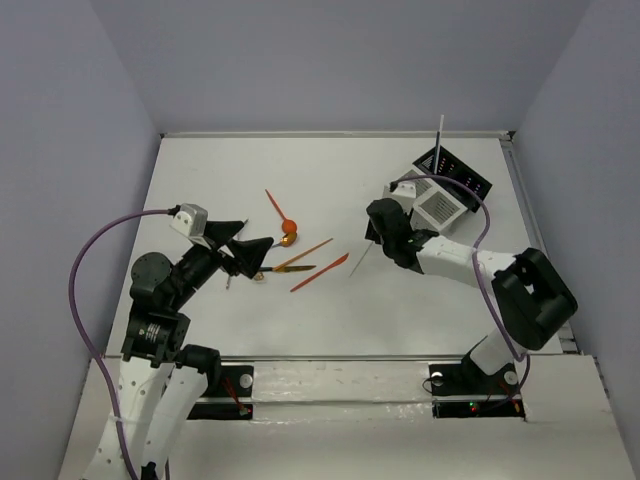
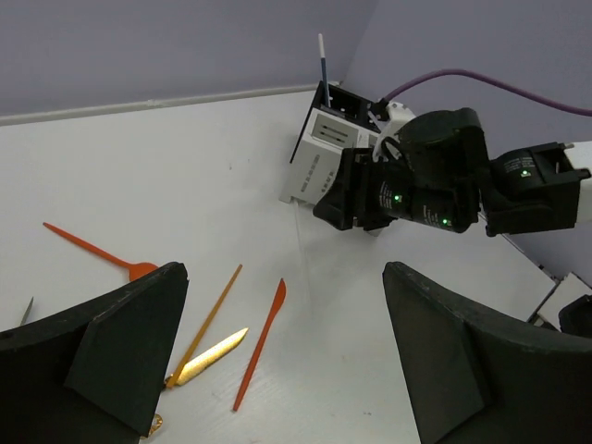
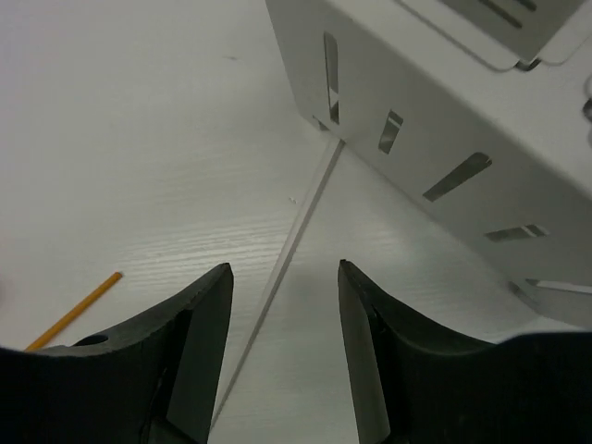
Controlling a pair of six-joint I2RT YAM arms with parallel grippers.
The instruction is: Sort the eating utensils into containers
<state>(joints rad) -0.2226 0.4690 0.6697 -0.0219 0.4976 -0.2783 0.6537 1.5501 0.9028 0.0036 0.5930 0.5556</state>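
The thin white stick, a little short of the caddy point(image 1: 437, 206), already runs between my right gripper's open fingers, so it will lower there next.
Several utensils lie mid-table: an orange-red round-bowled spoon point(image 1: 288, 231), a gold-brown stick point(image 1: 304, 253), a gold knife point(image 1: 294, 268) and an orange-red knife point(image 1: 320, 272). My left gripper point(image 1: 258, 233) is open and empty just left of them. In its wrist view the orange-red knife point(image 2: 260, 342) and the gold knife point(image 2: 209, 355) lie between the spread fingers point(image 2: 125, 342). My right gripper point(image 1: 373, 232) is open, low over a thin white stick point(image 3: 297, 229) that lies between its fingertips point(image 3: 215, 305). The stick's far end reaches the white slatted caddy point(image 3: 416, 139). The caddy point(image 1: 437, 206) joins the black perforated box point(image 1: 461, 174).
A white-and-dark stick point(image 1: 440, 135) stands upright in the black box. A small grey piece point(image 1: 228, 283) lies by my left gripper. The right arm point(image 2: 435, 185) stands close in front of the caddy. Grey walls enclose the table on three sides.
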